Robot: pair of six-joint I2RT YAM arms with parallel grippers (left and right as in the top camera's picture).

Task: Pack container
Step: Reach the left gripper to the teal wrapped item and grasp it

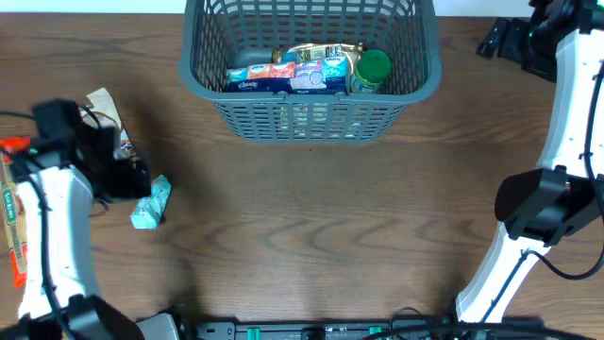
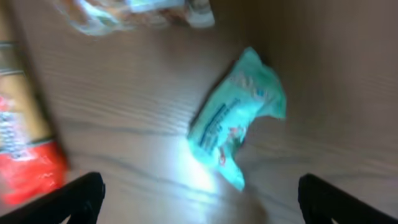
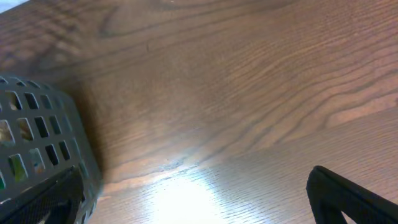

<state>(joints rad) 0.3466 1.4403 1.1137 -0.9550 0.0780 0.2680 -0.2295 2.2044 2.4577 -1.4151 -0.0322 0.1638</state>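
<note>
My left gripper shifts right in the overhead view next and lowers its open fingers astride the teal packet (image 1: 151, 203) (image 2: 239, 115), since the packet lies below and to that side.
The container (image 1: 311, 71), a dark grey slotted basket, stands at the table's far middle. In it lie a blue tissue pack (image 1: 288, 77), a green-lidded can (image 1: 371, 71) and a gold packet (image 1: 326, 49). A teal packet (image 1: 151, 203) lies on the table at the left. My left gripper (image 1: 127, 179) hovers right beside it, open. In the left wrist view the teal packet (image 2: 239, 115) lies just ahead of the wide-spread gripper (image 2: 199, 208), not between its fingers (image 2: 81, 196). My right gripper (image 1: 505, 40) is open and empty at the far right, with the container's corner (image 3: 37, 143) on its left.
A crinkly white packet (image 1: 104, 104) lies behind the left gripper. A long orange and tan package (image 1: 11, 217) lies along the left edge, seen also as the red and tan package (image 2: 25, 155) in the left wrist view. The right arm's base (image 1: 543, 203) stands at the right.
</note>
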